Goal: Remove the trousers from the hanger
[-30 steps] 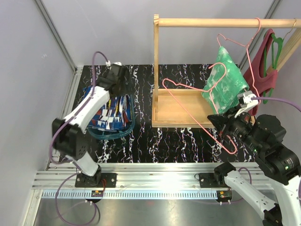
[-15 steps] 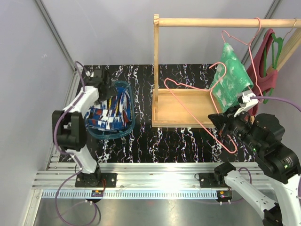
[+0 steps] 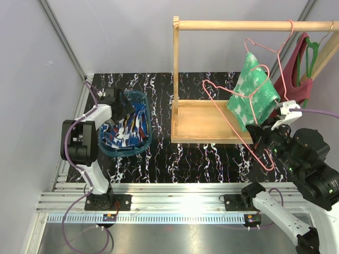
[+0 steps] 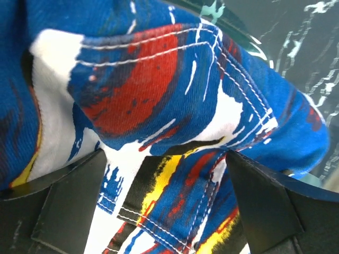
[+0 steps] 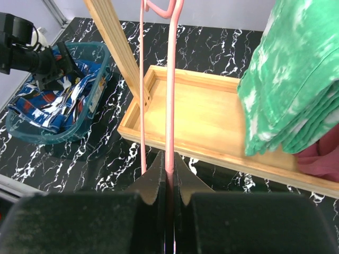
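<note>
My right gripper will move up and outward toward the upright post next. Then it will hook the empty hanger (image 5: 170,106) over the wooden rod (image 3: 238,25), where that part of the rod is empty.
The blue trousers (image 3: 123,132) with white, red and yellow patches lie in a teal basket (image 3: 144,142). My left gripper (image 3: 119,104) is low in the basket's far side, open, with that cloth (image 4: 159,95) filling the view between its fingers (image 4: 69,211). The green mottled trousers (image 3: 253,91) hang folded over a pink hanger hooked on the wooden rod (image 3: 238,25). My right gripper (image 3: 263,138) is shut on the wire of a second, bare pink hanger (image 5: 170,106), held tilted in front of the rack. The green trousers (image 5: 291,79) hang to its right.
The wooden rack has a tray base (image 3: 196,124) and an upright post (image 3: 175,79). A maroon top (image 3: 296,79) hangs on a green hanger at the rod's right end. Grey walls close in the left and back of the black marbled table (image 3: 190,159).
My left gripper shifted slightly left and to the front as it came down into the basket. My right gripper shifted right with the bare hanger, and the green trousers swung.
</note>
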Motion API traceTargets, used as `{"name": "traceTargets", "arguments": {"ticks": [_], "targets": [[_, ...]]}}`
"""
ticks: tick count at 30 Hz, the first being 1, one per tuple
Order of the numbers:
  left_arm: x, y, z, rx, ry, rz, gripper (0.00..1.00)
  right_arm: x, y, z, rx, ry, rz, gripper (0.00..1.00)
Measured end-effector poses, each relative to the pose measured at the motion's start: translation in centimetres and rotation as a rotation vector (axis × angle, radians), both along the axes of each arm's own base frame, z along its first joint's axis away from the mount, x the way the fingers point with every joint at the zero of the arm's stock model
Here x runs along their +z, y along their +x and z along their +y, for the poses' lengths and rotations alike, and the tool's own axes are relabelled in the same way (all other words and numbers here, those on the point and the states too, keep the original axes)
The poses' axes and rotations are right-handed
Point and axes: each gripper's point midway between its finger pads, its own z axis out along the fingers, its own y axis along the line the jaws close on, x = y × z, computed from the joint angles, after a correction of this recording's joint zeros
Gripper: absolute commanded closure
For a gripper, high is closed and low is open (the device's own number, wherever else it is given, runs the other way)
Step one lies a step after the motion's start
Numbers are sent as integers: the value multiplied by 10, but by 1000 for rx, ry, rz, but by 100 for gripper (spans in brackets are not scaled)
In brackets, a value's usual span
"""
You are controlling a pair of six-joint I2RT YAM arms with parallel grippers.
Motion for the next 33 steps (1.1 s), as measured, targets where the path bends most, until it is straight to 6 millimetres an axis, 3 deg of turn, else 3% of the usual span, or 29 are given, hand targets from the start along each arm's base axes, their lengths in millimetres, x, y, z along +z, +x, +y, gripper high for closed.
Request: {"name": "traceTargets", "arguments": {"ticks": [3,7,9,13,16,19,22,27,33], "targets": [[9,-1,-2,-4,-32,-10,1,3,3,0,3,-18,-10,100],[42,-15,-9,-30,-68,-20,1,10,20,8,12,-53,-5,100],[73,-20,-11,-45,-75,-65,1,12,33,13,12,-73,1,100],[160,-36,-11,-69,-72,-255,1,15,55,21,6,-106,9,100],[224,-66,-7,-90,-57,-425,1,24,70,23,-13,-127,-9,100],[261,-99,-3,-115,-27,-523,1,41,82,22,-39,-143,-56,100],[266,-126,2,-149,18,-539,1,61,91,23,-49,-136,-115,100],[233,-158,10,-202,92,-457,1,86,109,31,-54,-122,-188,100],[201,-189,20,-228,159,-422,1,82,148,46,-73,-147,-204,100]]}}
